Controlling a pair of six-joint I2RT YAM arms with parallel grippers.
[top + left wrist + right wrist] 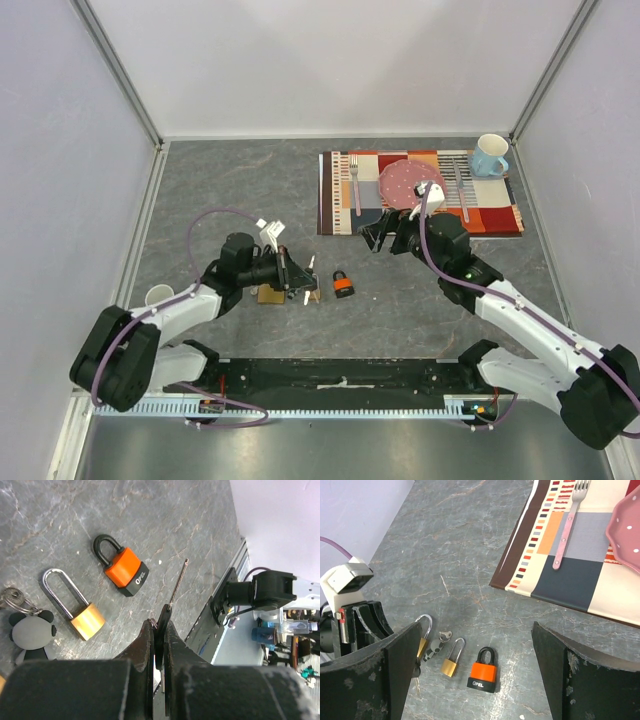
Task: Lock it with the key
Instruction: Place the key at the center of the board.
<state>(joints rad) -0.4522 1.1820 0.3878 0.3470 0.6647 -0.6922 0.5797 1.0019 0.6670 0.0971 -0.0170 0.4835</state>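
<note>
The key is apart from the orange padlock, so the robot's left gripper will next go down to the table between that padlock and the small brass one, then open.
An orange padlock with a black shackle (125, 569) lies flat on the grey table, shackle closed. It also shows in the top view (343, 284) and the right wrist view (483, 672). My left gripper (160, 625) is shut on the black head of a key; its silver blade (177, 582) points out past the fingertips, left of the orange padlock and apart from it. In the top view the left gripper (300, 280) is just left of that padlock. My right gripper (475, 630) is open and empty, held up behind and to the right of the padlocks (385, 235), by the front edge of the placemat.
A small brass padlock (80, 612) and a panda keychain with a key (32, 635) lie left of the orange one. A second brass padlock (423, 640) is partly hidden. A placemat (500, 215) with pink plate (405, 183), a fork, a knife and a blue mug (489, 156) lies at the back right.
</note>
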